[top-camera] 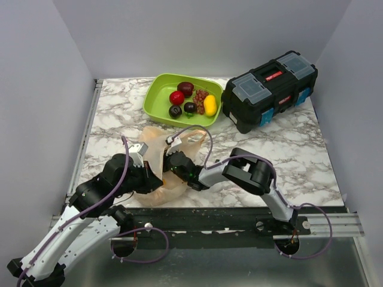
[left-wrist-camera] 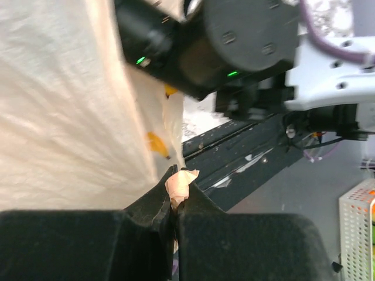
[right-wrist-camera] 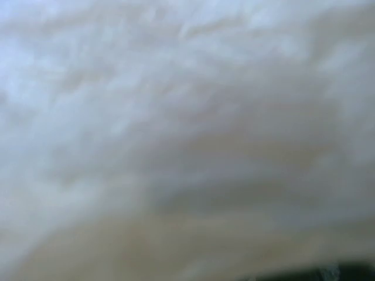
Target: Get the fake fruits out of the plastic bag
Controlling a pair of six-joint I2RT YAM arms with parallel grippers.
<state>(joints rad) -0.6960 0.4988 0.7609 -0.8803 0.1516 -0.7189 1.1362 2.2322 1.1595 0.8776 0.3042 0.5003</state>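
Note:
My right gripper moves up from the bag and outward next, then down to release on the tray's bare bottom beside the red fruit, since room shows there.
The plastic bag lies crumpled on the marble table near the front edge, and its pale film fills the left of the left wrist view. My left gripper is shut on a pinched fold of the bag's edge. My right gripper reaches into the bag from the right, its fingers hidden by the film. The right wrist view shows only blurred film. Several fake fruits lie in the lime-green tray: a red one, a yellow one, a grape bunch and dark purple ones.
A black toolbox with blue latches stands at the back right, beside the tray. The right arm's wrist hangs close over the bag. Grey walls enclose the table on three sides, with a metal rail along the front.

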